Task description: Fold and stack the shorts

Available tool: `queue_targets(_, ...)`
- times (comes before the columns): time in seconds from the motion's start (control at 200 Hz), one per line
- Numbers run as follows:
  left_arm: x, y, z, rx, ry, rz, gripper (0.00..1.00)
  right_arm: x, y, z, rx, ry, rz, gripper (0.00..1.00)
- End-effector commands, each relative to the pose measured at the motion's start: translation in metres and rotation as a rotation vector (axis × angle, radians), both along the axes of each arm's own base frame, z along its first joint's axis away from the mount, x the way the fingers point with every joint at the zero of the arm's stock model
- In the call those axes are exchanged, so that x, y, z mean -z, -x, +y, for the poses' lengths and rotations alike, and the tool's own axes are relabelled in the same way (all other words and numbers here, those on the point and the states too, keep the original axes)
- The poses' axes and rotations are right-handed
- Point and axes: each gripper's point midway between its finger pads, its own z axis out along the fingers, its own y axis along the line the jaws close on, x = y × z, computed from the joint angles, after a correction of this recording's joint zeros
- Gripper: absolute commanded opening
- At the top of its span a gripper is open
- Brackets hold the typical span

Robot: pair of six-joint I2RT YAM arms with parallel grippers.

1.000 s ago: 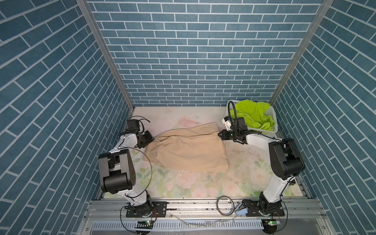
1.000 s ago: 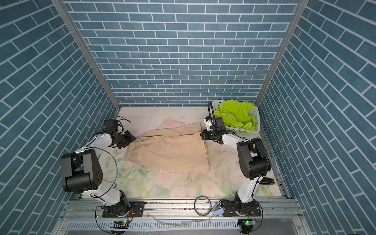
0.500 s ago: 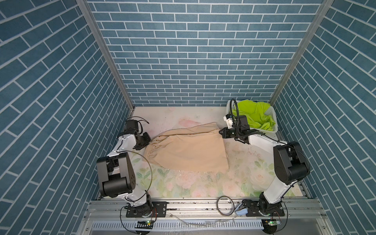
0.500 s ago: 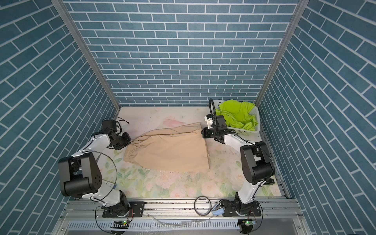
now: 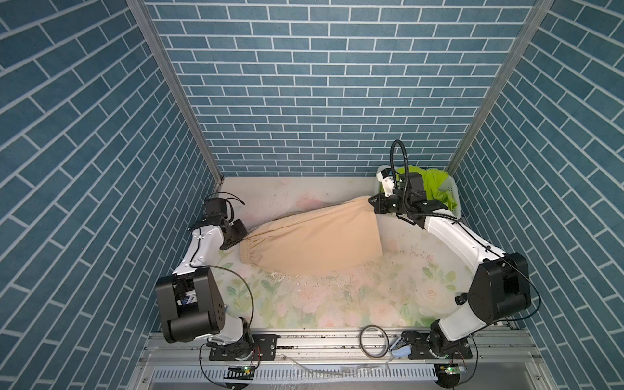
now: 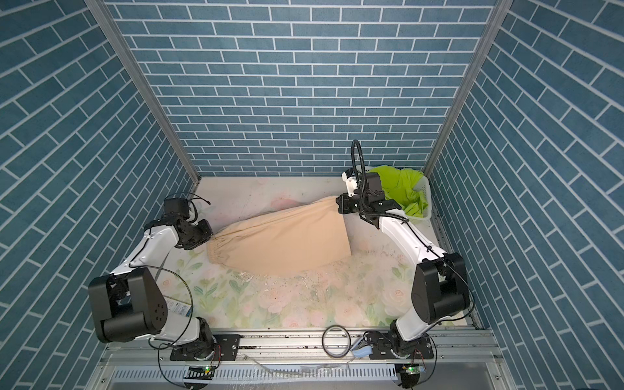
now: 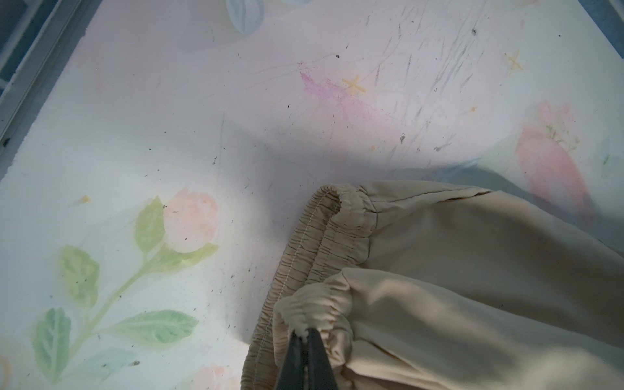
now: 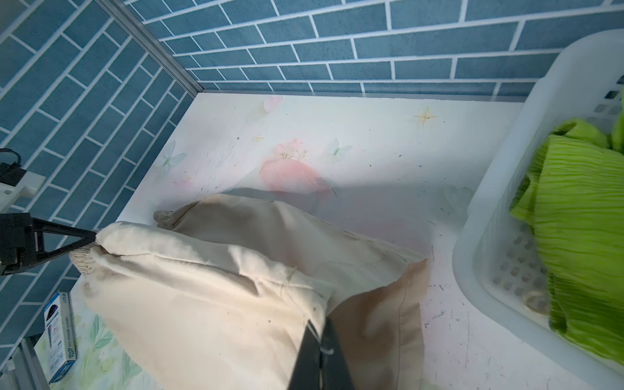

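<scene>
My right gripper moves outward next, since the near leg hem hangs above the table and still has to be laid over the far leg. It then goes down to the far edge of the shorts and lets go of the hem.
The beige shorts (image 5: 314, 239) (image 6: 283, 239) lie stretched across the floral table in both top views, gathered waistband to the left. My left gripper (image 5: 244, 236) (image 7: 305, 332) is shut on a bunch of that waistband (image 7: 324, 236). My right gripper (image 5: 373, 202) (image 8: 319, 334) is shut on a leg hem of the beige shorts (image 8: 219, 287) at their right end, holding it off the table. The lime-green shorts (image 5: 435, 185) (image 8: 580, 236) lie crumpled in the white basket (image 5: 454, 199) (image 8: 499, 202) at the back right.
Blue brick walls close in the table on three sides. A small blue-and-white box (image 8: 60, 334) lies by the left arm's base. A dark cable ring (image 5: 373, 341) rests on the front rail. Bare table (image 5: 337, 297) lies in front of the shorts.
My left gripper has closed on the waistband. The right gripper has lifted the leg hem higher, and the beige shorts are pulled tauter between the two.
</scene>
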Motion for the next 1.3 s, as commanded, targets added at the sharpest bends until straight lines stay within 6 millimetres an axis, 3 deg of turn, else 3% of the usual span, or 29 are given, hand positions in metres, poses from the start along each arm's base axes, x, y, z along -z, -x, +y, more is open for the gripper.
queue_targets(0.0, 0.000, -0.008, 0.009, -0.009, -0.021, -0.002, 0.00, -0.004, -0.003, -0.001, -0.022, 0.036, -0.011, 0.00)
queue_targets(0.155, -0.002, -0.008, 0.009, -0.007, -0.022, -0.005, 0.00, -0.028, -0.001, -0.001, -0.028, 0.021, -0.051, 0.00)
queue_targets(0.37, 0.001, -0.004, 0.010, -0.007, -0.032, 0.005, 0.00, -0.032, 0.005, -0.001, -0.048, 0.047, -0.030, 0.00)
queue_targets(0.585, -0.001, -0.004, 0.013, -0.010, -0.041, 0.002, 0.00, -0.063, -0.015, 0.005, -0.059, 0.050, -0.115, 0.00)
queue_targets(0.725, 0.003, -0.003, 0.014, -0.013, -0.044, 0.012, 0.00, -0.068, -0.031, 0.013, -0.080, 0.051, -0.129, 0.00)
queue_targets(0.93, 0.006, -0.003, 0.019, -0.015, -0.059, 0.025, 0.00, -0.042, -0.064, 0.031, -0.127, 0.072, -0.086, 0.00)
queue_targets(1.29, 0.015, -0.017, 0.013, 0.028, -0.028, -0.005, 0.00, 0.038, -0.118, 0.040, -0.127, 0.096, 0.026, 0.00)
